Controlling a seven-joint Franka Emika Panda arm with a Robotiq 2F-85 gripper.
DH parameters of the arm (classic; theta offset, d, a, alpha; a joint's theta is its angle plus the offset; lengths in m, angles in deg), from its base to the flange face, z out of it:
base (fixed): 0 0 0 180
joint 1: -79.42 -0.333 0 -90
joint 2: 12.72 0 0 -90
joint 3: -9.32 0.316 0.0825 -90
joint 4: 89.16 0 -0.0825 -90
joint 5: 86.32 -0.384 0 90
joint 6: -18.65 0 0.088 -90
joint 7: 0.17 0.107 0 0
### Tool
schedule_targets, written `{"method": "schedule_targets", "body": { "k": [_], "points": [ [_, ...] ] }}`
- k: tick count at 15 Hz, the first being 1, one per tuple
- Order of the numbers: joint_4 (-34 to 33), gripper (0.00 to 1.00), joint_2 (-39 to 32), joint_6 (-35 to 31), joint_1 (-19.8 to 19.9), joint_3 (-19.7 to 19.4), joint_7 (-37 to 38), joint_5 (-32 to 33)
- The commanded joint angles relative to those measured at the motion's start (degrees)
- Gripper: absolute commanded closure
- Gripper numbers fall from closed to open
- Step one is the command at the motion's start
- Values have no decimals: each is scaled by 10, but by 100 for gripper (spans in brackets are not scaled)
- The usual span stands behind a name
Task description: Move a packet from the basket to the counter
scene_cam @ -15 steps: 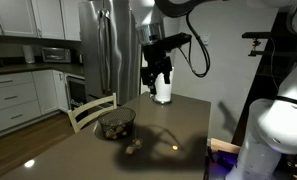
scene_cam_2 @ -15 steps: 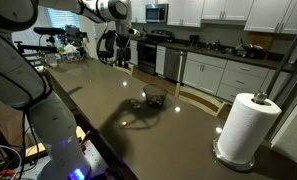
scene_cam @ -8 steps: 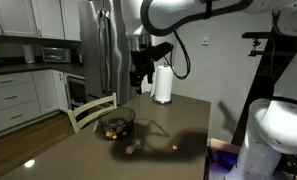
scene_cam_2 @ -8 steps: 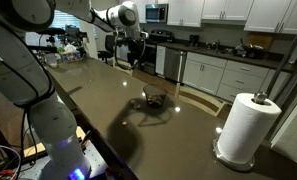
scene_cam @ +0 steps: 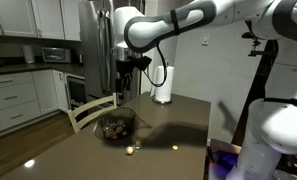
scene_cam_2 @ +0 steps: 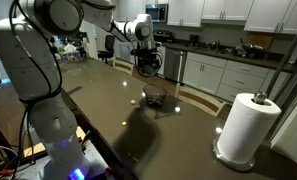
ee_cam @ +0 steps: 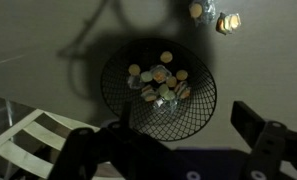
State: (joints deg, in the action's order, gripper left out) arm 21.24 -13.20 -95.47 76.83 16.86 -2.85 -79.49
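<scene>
I will next lower my open gripper's fingers inside the basket's round rim, clear of the wire, onto the small clear packet below it in the wire-mesh basket (ee_cam: 116, 95).
The dark wire-mesh basket (ee_cam: 116, 95) fills the middle of the wrist view and holds several small packets (ee_cam: 158, 82). It stands on the dark brown counter (scene_cam: 178, 125) in both exterior views (scene_cam: 116, 127) (scene_cam_2: 154, 98). Loose packets (ee_cam: 226, 21) lie on the counter in front of the basket; they show in both exterior views (scene_cam: 131, 150). My gripper (ee_cam: 173, 150) is open and empty. It hangs well above the basket (scene_cam: 123, 88) (scene_cam_2: 146, 63).
A paper towel roll (scene_cam: 163, 85) (scene_cam_2: 250, 125) stands on the counter. A white chair (ee_cam: 28, 135) (scene_cam: 88, 112) is tucked against the counter edge beside the basket. A steel fridge (scene_cam: 100, 50) and white cabinets (scene_cam_2: 213, 75) lie behind.
The arm has swung toward the paper towel roll's end of the counter, so my gripper now hangs over the basket. It stays open and empty.
</scene>
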Motion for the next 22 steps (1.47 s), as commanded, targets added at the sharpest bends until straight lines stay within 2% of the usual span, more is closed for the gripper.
{"method": "schedule_targets", "body": {
  "k": [1, 4, 7, 13, 20, 21, 22],
  "points": [
    [-50, 0, -70, -15, 1, -19, -113, -78],
    [-81, 0, -124, 2, 11, -21, -180, -137],
    [-107, 0, -176, 21, 18, -20, -201, -161],
    [-137, 0, -260, 35, 16, -25, -164, -137],
    [-153, 0, -304, 23, 15, -27, -151, -129],
    [-156, 3, -308, 23, 14, -28, -149, -125],
    [-158, 17, -312, 25, 13, -29, -146, -122]
  ]
}}
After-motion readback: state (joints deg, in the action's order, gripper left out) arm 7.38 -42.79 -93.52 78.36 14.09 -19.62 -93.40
